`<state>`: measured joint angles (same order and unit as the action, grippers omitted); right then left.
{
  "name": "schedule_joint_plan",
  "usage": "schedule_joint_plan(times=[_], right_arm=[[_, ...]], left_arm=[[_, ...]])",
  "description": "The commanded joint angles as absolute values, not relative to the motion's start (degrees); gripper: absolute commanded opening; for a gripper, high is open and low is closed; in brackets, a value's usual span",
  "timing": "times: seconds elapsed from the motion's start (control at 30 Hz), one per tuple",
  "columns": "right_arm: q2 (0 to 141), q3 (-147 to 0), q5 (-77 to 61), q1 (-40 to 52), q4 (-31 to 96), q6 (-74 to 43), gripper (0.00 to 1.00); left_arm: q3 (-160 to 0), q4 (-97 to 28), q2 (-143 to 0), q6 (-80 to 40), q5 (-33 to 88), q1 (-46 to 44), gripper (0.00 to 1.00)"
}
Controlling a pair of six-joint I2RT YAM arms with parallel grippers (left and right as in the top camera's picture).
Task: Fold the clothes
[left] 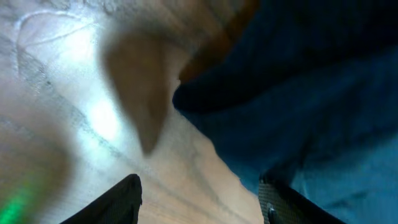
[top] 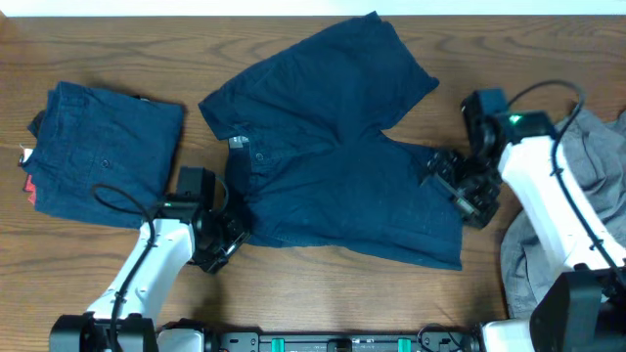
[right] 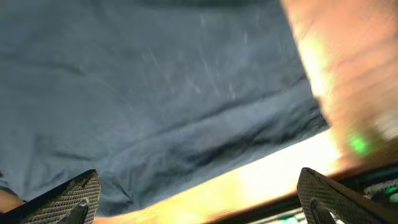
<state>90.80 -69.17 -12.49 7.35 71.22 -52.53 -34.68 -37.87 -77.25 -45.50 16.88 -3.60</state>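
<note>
My left gripper will go down next onto the edge of the spread shorts' near waistband corner [top: 249, 239] [left: 206, 127] and close on the fabric, because that edge shows between my open fingers.
Dark navy shorts [top: 342, 147] lie spread flat in the middle of the table, waistband to the left, two wide legs to the right. A second pair of navy shorts [top: 103, 152] lies folded at the left, with a red-and-white label [top: 28, 184] at its left edge. My left gripper [top: 230, 233] is open and empty at the spread shorts' lower-left waistband corner; its wrist view shows the fabric edge [left: 298, 93] over wood between the fingers [left: 199, 202]. My right gripper [top: 452, 184] is open and empty high above the lower leg's right hem; its wrist view shows the leg's long lower edge between the fingers [right: 199, 199].
A crumpled grey garment [top: 587, 196] lies at the right edge under the right arm. The wooden table [top: 323, 293] shows bare below the shorts. The table's far edge [top: 293, 12] runs along the top.
</note>
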Motion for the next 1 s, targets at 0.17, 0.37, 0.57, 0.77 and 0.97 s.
schedule_joint_plan(times=[0.17, 0.37, 0.57, 0.77, 0.97], right_arm=[[86.52, -56.64, -19.31, 11.49, 65.58, -61.06, 0.99], [85.73, -46.33, -18.41, 12.03, 58.85, -65.80, 0.99], [85.73, -39.13, -17.39, 12.01, 54.54, -69.67, 0.99], [85.73, -35.40, -11.20, 11.94, 47.09, -73.47, 0.99], [85.73, -35.03, -6.42, 11.94, 41.93, -75.20, 0.91]], left_arm=[[-29.82, -27.57, -77.58, -50.78, 17.32, -3.57, 0.24], [-29.82, -32.08, -77.58, -50.63, 17.54, -3.62, 0.13], [-29.85, -34.65, -77.47, -49.58, 18.92, -3.62, 0.08], [-29.85, -35.81, -77.47, -48.71, 20.60, -3.62, 0.07], [-29.87, -37.06, -77.41, -48.27, 21.12, -3.62, 0.06]])
